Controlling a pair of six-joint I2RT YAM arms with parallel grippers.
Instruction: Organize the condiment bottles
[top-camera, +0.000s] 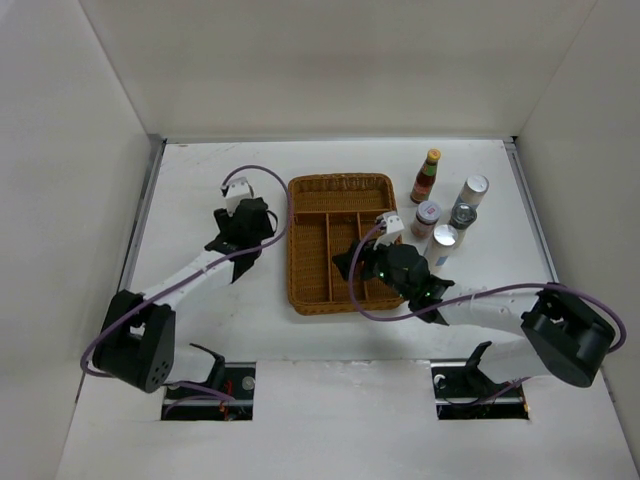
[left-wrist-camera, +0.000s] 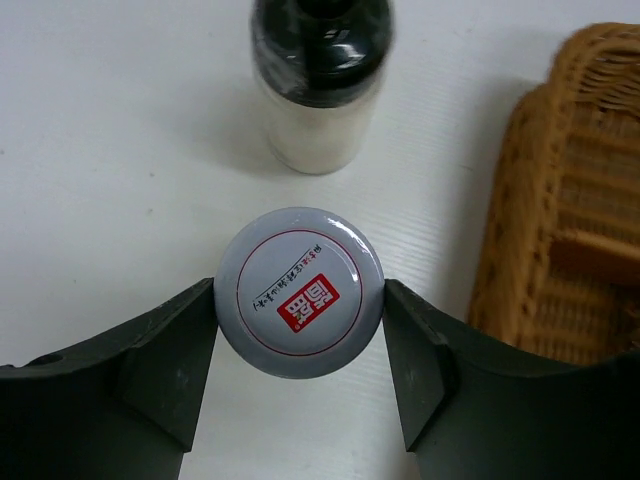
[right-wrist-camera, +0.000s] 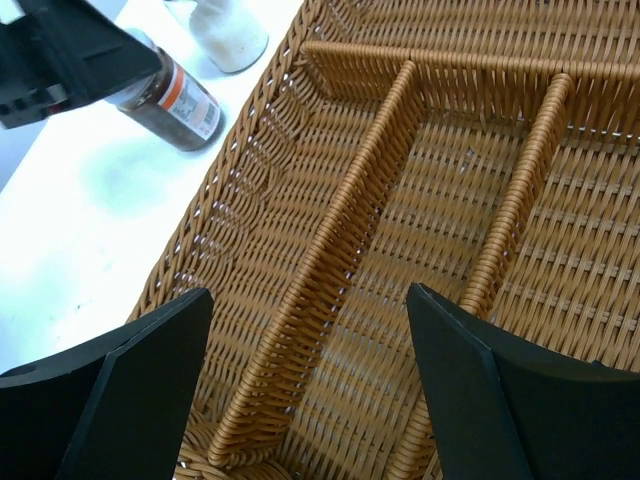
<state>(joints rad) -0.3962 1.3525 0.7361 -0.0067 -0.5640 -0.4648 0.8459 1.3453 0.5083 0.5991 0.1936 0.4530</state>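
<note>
My left gripper moves up over the tray's side next, then down to release the jar. The end of the tray's far compartment beside that side (top-camera: 309, 194) (left-wrist-camera: 597, 140) is empty.
My left gripper (left-wrist-camera: 300, 330) is shut on a jar with a white lid bearing a red logo (left-wrist-camera: 300, 285), both fingers touching the lid, left of the wicker tray (top-camera: 310, 200). In the right wrist view this jar (right-wrist-camera: 180, 98) has brown contents and an orange label. A black-capped bottle with white contents (left-wrist-camera: 318, 80) stands just beyond it. My right gripper (right-wrist-camera: 310, 370) is open and empty above the tray's compartments (right-wrist-camera: 300, 250). A red sauce bottle with a yellow cap (top-camera: 426, 177) and several shakers (top-camera: 462, 216) stand right of the tray.
The tray's dividers (right-wrist-camera: 350, 240) run under my right gripper. The tray's left wall (left-wrist-camera: 520, 220) is close to the right of my left gripper. White walls enclose the table on three sides.
</note>
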